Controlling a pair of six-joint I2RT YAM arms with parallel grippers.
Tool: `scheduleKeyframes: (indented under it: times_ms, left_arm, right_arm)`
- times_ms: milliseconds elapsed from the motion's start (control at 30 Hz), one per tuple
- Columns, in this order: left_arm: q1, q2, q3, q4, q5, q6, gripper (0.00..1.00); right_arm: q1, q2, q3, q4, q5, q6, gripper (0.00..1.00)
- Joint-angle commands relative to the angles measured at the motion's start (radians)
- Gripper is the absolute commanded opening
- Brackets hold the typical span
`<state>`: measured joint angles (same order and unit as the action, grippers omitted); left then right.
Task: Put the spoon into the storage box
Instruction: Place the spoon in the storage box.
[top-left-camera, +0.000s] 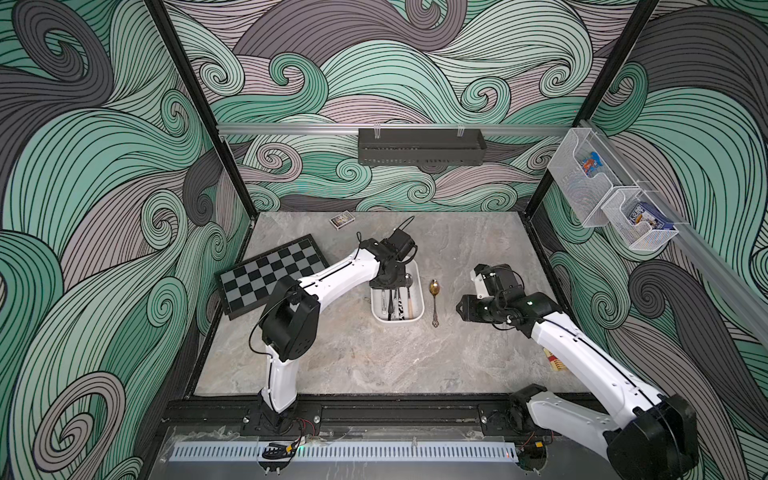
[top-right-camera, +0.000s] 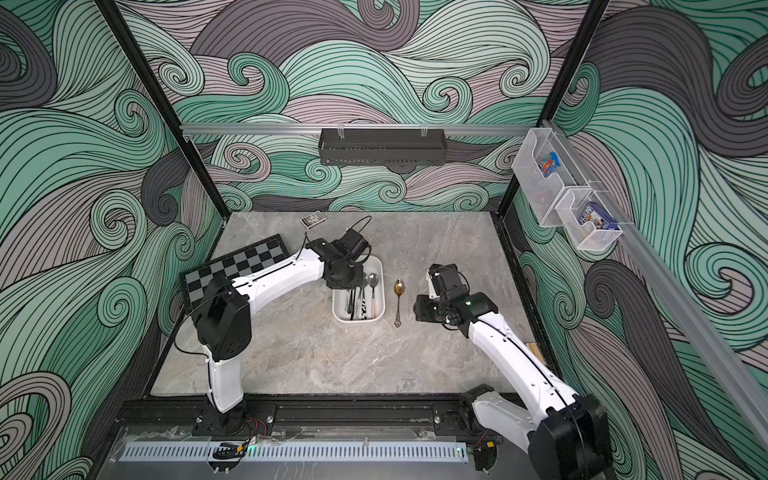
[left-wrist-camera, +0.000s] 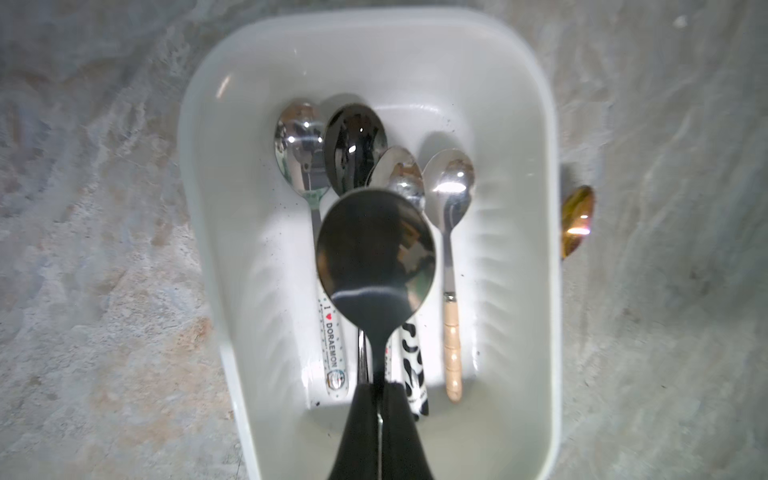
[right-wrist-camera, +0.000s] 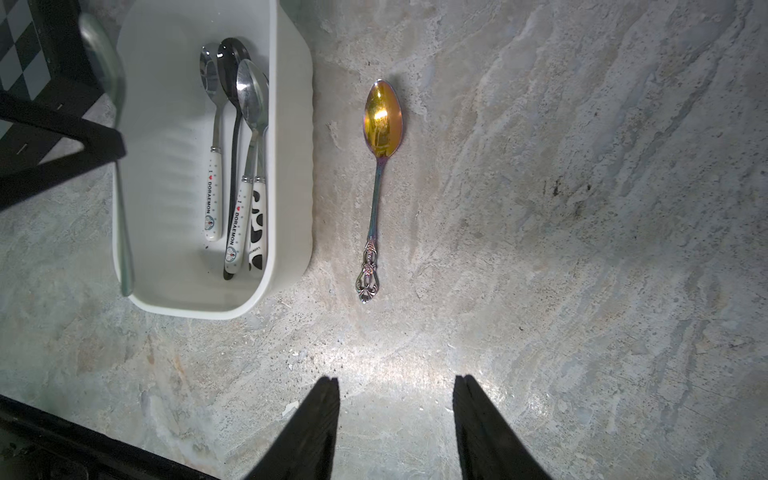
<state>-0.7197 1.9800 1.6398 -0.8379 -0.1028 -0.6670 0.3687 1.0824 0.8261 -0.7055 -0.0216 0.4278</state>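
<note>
The left gripper lowers toward the spoons inside, which lie below it, and releases the handle next, since the steel spoon is already over the storage box (top-left-camera: 419, 308).
The storage box (top-left-camera: 419, 308) (top-right-camera: 380, 308) is a shallow white tray at the table's middle, and several spoons lie in it. My left gripper (left-wrist-camera: 379, 388) (top-left-camera: 388, 286) hangs over the box, shut on the handle of a steel spoon (left-wrist-camera: 374, 249) whose round bowl points away from the fingers. A gold-bowled spoon (top-left-camera: 434, 299) (top-right-camera: 399, 299) (right-wrist-camera: 380, 166) with an ornate handle lies on the table just right of the box wall (right-wrist-camera: 291, 166). My right gripper (right-wrist-camera: 397, 384) (top-left-camera: 459, 309) stands open and empty, low over the table right of that spoon's handle end.
A folded chessboard (top-left-camera: 270, 274) lies left of the box, partly under the left arm. A small card box (top-left-camera: 341, 220) sits near the back wall. A black perforated rack (top-left-camera: 419, 145) and white mesh baskets (top-left-camera: 582, 178) hang on the walls.
</note>
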Motion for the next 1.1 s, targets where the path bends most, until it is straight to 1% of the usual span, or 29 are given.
scheduleKeyframes:
  times_ms: [0, 100, 233, 367, 400, 500, 533, 667, 767, 867, 967, 1067]
  left_arm:
    - [-0.007, 0.040, 0.034, -0.020, -0.023, -0.026, 0.00]
    - [-0.009, 0.067, 0.020, 0.014, -0.052, -0.044, 0.00]
    - [-0.010, 0.106, 0.027, 0.020, -0.039, -0.050, 0.00]
    - [-0.011, 0.115, 0.025, 0.034, -0.043, -0.040, 0.00]
    - [-0.010, 0.116, 0.026, 0.033, -0.043, -0.035, 0.03]
    - [-0.011, 0.111, 0.029, 0.025, -0.046, -0.027, 0.23]
    - [-0.011, 0.105, 0.028, 0.023, -0.044, -0.023, 0.27]
    - [-0.011, 0.062, 0.027, 0.017, -0.030, -0.011, 0.36]
    - [-0.018, -0.027, 0.017, -0.002, -0.036, 0.002, 0.37]
    - [-0.023, -0.178, -0.015, -0.020, -0.057, 0.022, 0.38]
    - [-0.025, -0.356, -0.072, -0.050, -0.091, 0.048, 0.42]
    - [-0.023, -0.564, -0.186, -0.057, -0.160, 0.077, 0.49]
  right_arm:
    - [-0.009, -0.007, -0.009, 0.008, -0.026, -0.014, 0.49]
    - [-0.009, 0.002, -0.008, 0.008, -0.029, -0.017, 0.49]
    - [-0.013, 0.020, -0.007, 0.008, -0.022, -0.020, 0.49]
    - [-0.013, 0.033, -0.004, 0.008, -0.030, -0.019, 0.49]
    - [-0.013, 0.034, -0.003, 0.008, -0.029, -0.019, 0.49]
    - [-0.013, 0.040, -0.002, 0.010, -0.029, -0.020, 0.50]
    - [-0.015, 0.043, -0.002, 0.011, -0.030, -0.020, 0.50]
    - [-0.013, 0.066, 0.001, 0.018, -0.030, -0.023, 0.50]
    - [-0.014, 0.097, 0.006, 0.033, -0.034, -0.024, 0.51]
    - [-0.012, 0.164, 0.030, 0.042, -0.035, -0.027, 0.51]
    - [0.002, 0.255, 0.068, 0.060, -0.025, -0.030, 0.51]
    - [0.031, 0.360, 0.125, 0.067, -0.007, -0.032, 0.51]
